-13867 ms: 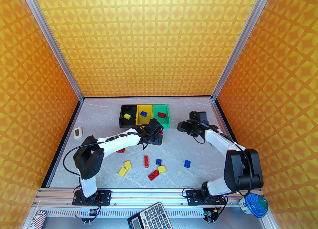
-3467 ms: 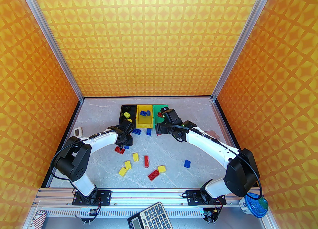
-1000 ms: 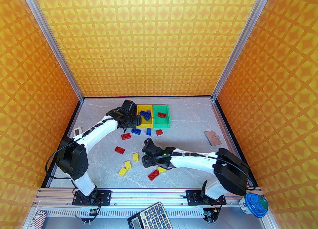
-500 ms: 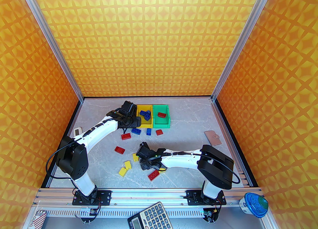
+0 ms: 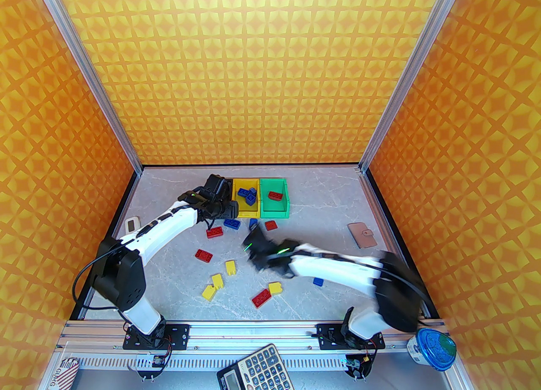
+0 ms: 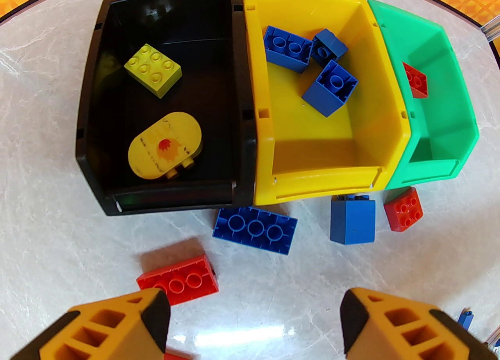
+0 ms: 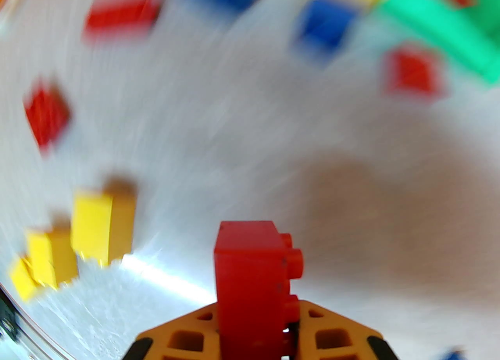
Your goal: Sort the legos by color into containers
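My right gripper will next swing outward over the green container (image 6: 437, 163) to let go of the red lego, because that container already holds red and is outward of the gripper.
My right gripper (image 7: 254, 331) is shut on a red lego (image 7: 254, 268), held above the table's middle; the right arm (image 5: 329, 267) is blurred by motion. Over the black container (image 6: 164, 202) my left gripper (image 6: 254, 319) hangs open with nothing in it. That container holds two yellow legos (image 6: 153, 70). The yellow container (image 6: 320, 186) has three blue legos (image 6: 330, 87), and the green container (image 6: 437, 163) one red lego (image 6: 416, 81). Loose legos lie in front: blue (image 6: 254, 229), red (image 6: 177, 279), and more red (image 5: 261, 297) and yellow (image 5: 230, 267) ones nearer.
A brown wallet (image 5: 362, 234) lies at the right and a small white device (image 5: 133, 224) by the left wall. A lone blue lego (image 5: 318, 281) sits under the right arm. A calculator (image 5: 255, 369) and a blue-lidded cup (image 5: 433, 348) are off the table's near edge.
My right gripper closed on the red lego at mid table and lifted it, swinging back and to the right. The left arm shifted only slightly over the black container.
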{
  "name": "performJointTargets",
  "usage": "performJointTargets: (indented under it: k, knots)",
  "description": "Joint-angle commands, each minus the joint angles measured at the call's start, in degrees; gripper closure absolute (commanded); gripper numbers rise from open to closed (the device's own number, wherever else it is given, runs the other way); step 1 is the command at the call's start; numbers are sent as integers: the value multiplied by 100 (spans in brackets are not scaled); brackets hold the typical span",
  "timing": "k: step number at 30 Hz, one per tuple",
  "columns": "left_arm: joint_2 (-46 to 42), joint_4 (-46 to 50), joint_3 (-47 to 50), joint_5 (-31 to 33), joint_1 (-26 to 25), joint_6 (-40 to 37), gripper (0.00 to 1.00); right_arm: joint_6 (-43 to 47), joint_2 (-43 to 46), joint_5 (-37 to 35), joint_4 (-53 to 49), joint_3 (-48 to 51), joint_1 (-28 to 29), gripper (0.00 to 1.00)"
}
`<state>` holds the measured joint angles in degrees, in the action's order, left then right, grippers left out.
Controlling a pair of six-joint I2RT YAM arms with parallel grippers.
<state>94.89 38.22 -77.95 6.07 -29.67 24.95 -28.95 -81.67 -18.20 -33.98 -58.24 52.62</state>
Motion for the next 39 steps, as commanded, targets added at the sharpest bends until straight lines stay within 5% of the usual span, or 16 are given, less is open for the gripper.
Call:
performJointTargets:
  k: [1, 11, 24, 26, 32, 39]
  knots:
    - [-272, -100, 171, 109, -13, 72, 24, 563, 604, -546, -521, -242, -305, 84]
    - [-432, -168, 424, 107, -12, 159, 24, 1089, 476, 186, 245, -506, -1431, 84]
    - [-794, -120, 921, 106, -87, 296, 24, 1746, -2415, 1270, 367, -3119, -2830, 81]
    - [-828, -144, 1042, 108, -98, 353, 24, 1810, -2775, 1338, 212, -3517, -2887, 75]
    - [-983, -141, 1342, 239, -94, 521, 24, 1974, -3130, 1396, -131, -4090, -2896, 34]
    - [-1280, 176, 1820, 545, -92, 935, 22, 1907, -2266, 1511, 94, -3194, -2896, 30]
